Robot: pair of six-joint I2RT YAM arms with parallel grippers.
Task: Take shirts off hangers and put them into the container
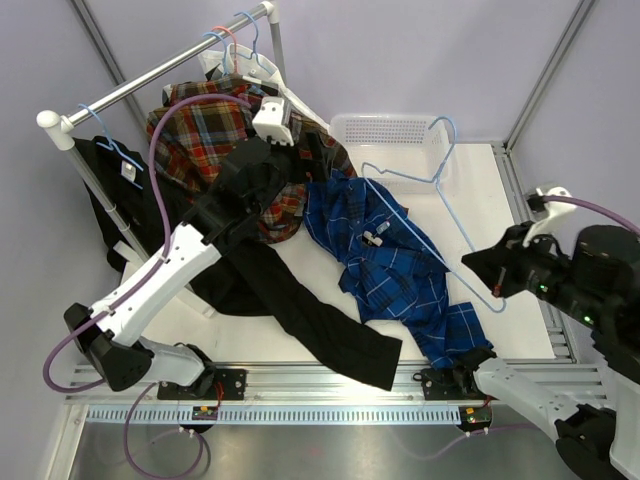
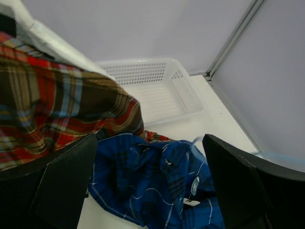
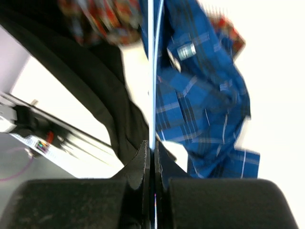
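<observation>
Next, my right gripper carries the hanger outward and to the left in the top view to the bar's bare part (image 1: 163, 70), which offers room, and releases the hanger.
The blue plaid shirt (image 1: 400, 265) lies crumpled on the table, with the large black shirt (image 1: 300, 300) spread to its left. A red-orange plaid shirt (image 1: 205, 130) hangs off the rail. My left gripper (image 2: 148, 138) is open just above the blue plaid shirt (image 2: 152, 186), with nothing between its fingers. The red plaid (image 2: 52, 114) is beside its left finger. My right gripper (image 1: 492, 278) is shut on the wire of a light blue hanger (image 1: 466, 241) that is lifted over the blue shirt, its hook near the container (image 1: 390, 135). The wire (image 3: 151, 71) runs straight out from the jaws.
The white-capped rail (image 1: 150, 70) crosses the back left with more hangers (image 1: 245, 30) on it. Another dark garment (image 1: 100, 185) hangs at its left end. The white basket (image 2: 157, 86) stands at the back against the wall. A metal frame post runs along the right table edge.
</observation>
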